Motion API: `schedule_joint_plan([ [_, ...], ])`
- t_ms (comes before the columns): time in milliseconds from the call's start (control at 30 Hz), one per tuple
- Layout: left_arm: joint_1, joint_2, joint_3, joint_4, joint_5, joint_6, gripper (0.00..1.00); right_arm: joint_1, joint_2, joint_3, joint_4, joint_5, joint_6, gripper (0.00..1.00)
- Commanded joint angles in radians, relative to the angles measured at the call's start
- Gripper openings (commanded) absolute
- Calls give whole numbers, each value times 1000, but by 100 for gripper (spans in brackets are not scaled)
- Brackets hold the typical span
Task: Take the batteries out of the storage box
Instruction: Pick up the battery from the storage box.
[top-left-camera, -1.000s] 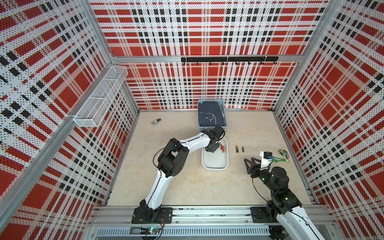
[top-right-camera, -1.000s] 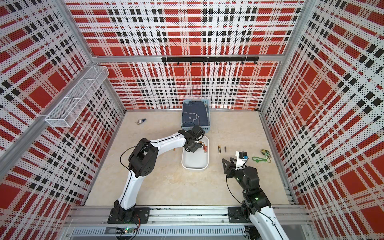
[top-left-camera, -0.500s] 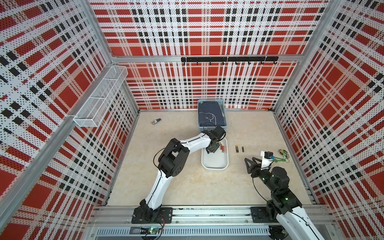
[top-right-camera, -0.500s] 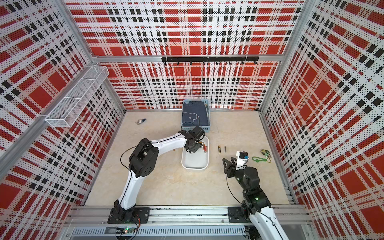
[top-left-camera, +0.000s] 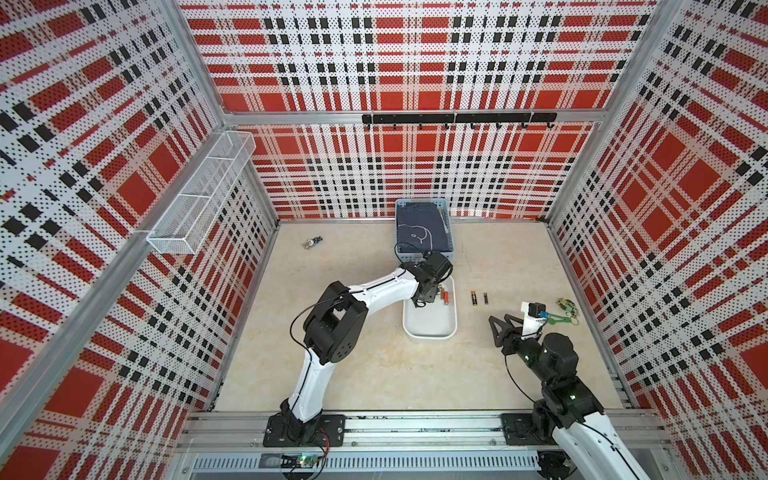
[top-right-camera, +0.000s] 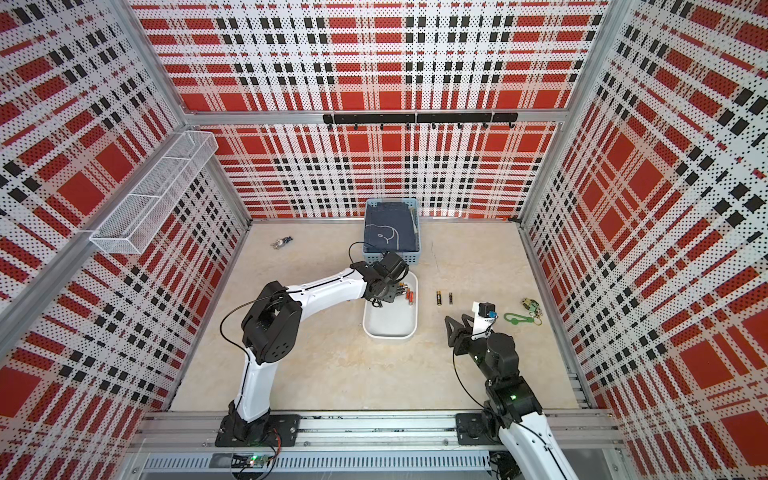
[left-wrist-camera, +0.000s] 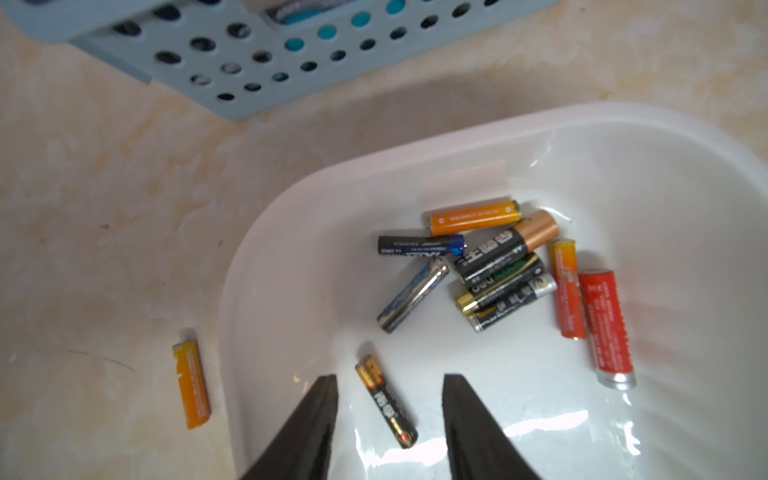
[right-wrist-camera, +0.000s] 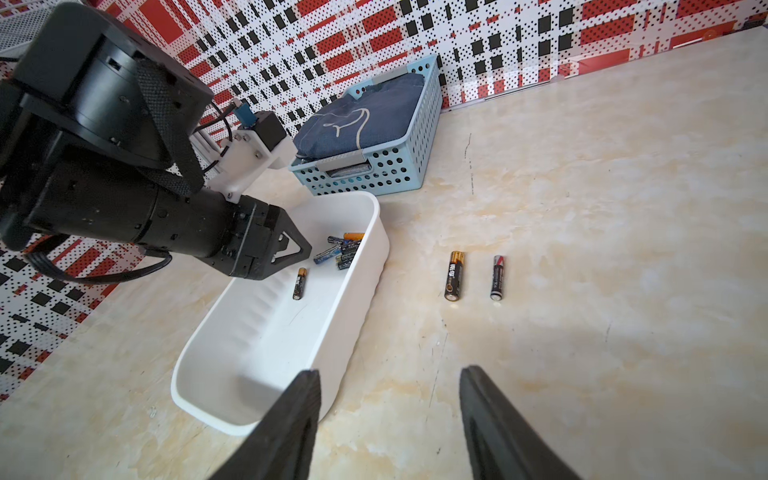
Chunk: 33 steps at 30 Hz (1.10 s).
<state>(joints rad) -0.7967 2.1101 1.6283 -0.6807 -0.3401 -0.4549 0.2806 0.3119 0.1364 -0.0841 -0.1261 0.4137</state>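
The black-and-gold battery lies below my left gripper on the box's bottom, its sides clear of the heap of batteries for both fingers, so I should lower the gripper around it next.
The white storage box (top-left-camera: 430, 326) lies mid-table. Several batteries (left-wrist-camera: 498, 270) are heaped at its far end, and they also show in a top view (top-right-camera: 405, 293). One black-and-gold battery (left-wrist-camera: 386, 401) lies apart on the box floor. My left gripper (left-wrist-camera: 388, 380) hangs open over that battery, its jaws either side and not touching it. Two more batteries (right-wrist-camera: 454, 275) (right-wrist-camera: 497, 277) lie on the table right of the box. An orange battery (left-wrist-camera: 192, 384) lies on the table outside the box's other side. My right gripper (right-wrist-camera: 388, 374) is open and empty, raised above the table to the right of the box.
A light blue basket (top-left-camera: 423, 226) holding dark cloth stands just behind the box. Keys (top-left-camera: 311, 242) lie at the far left. A green-tagged key bunch (top-left-camera: 561, 318) lies right of my right arm. A wire basket (top-left-camera: 199, 195) hangs on the left wall.
My left gripper's jaws have spread wider over the box's far end. My left arm has visibly shifted in the top views, its elbow moving left; my right arm has not.
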Motion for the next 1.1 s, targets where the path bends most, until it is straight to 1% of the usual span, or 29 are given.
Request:
schedule_joint_plan([
  [0, -20, -5, -26, 9, -10, -112, 48, 6, 1, 14, 12, 9, 6, 61],
  [300, -30, 42, -44, 20, -11, -201, 48, 7, -11, 13, 5, 13, 8, 62],
  [533, -29, 88, -38, 33, -16, -208, 48, 7, -16, 12, 4, 11, 8, 62],
  [633, -28, 100, -38, 45, -22, -206, 46, 7, -19, 12, 3, 11, 7, 62],
  [767, -22, 119, -31, 50, -36, -183, 40, 7, -29, 11, 0, 11, 8, 63],
  [833, -19, 126, -27, 51, -51, -166, 39, 7, -34, 10, -3, 13, 7, 63],
  [900, -15, 135, -22, 50, -57, -146, 34, 7, -40, 9, -6, 17, 9, 63],
  [967, -15, 142, -18, 50, -60, -134, 33, 8, -45, 9, -9, 18, 9, 63],
  [1033, -14, 146, -21, 50, -64, -124, 25, 8, -48, 9, -9, 20, 10, 64],
  [1067, -16, 146, -23, 50, -66, -121, 24, 8, -48, 8, -9, 20, 11, 63],
])
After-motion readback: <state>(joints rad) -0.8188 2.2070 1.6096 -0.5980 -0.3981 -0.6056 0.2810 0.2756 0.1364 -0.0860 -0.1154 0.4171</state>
